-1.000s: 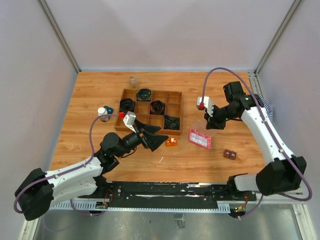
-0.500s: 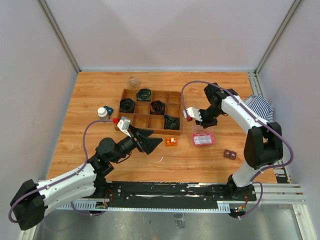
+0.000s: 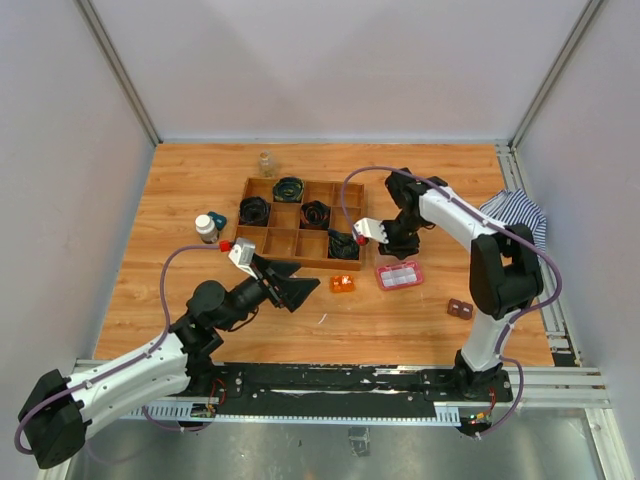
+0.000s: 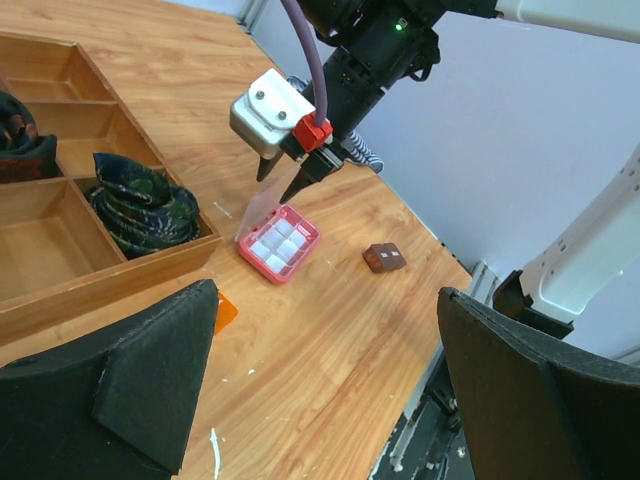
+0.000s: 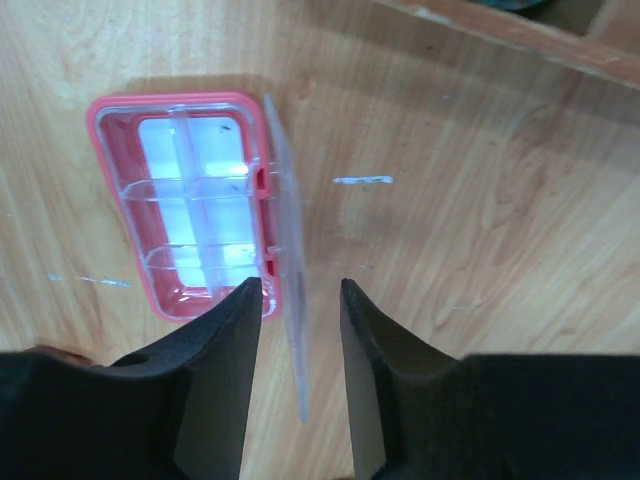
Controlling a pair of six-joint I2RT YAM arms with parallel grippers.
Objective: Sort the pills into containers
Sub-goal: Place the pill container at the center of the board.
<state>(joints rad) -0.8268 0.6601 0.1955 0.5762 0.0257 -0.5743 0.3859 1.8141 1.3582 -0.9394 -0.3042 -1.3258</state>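
Note:
I should next move my left gripper outward past the wooden tray, tip its fingers down and lower it around the clear vial (image 3: 266, 162), which stands beyond the tray's far edge.
The pink box (image 3: 400, 275) (image 4: 279, 243) (image 5: 195, 200) lies on the table to the right of the wooden tray, its clear lid (image 5: 288, 290) standing up on edge. My right gripper (image 3: 386, 240) (image 5: 300, 285) hangs just over it, open a little, the lid in the gap between its fingers and touching neither. High over the table left of centre, my left gripper (image 3: 300, 286) (image 4: 325, 290) is wide open and holds nothing. The clear vial (image 3: 266, 162) stands at the back. Left of the tray stands the white bottle with the white cap (image 3: 205, 227), a small dark teal thing beside it. I cannot pick out any pills.
The wooden compartment tray (image 3: 262, 255) with black coils fills the middle. A small orange block (image 3: 343, 283) lies just right of my left gripper. A brown block (image 3: 460, 309) (image 4: 384, 258) sits at the front right. A striped cloth (image 3: 515, 212) lies at the right edge.
My right arm swung left and down over the pink box, which shifted left and turned. Its jaws went from shut to slightly apart around the upright lid. The left arm drew back slightly.

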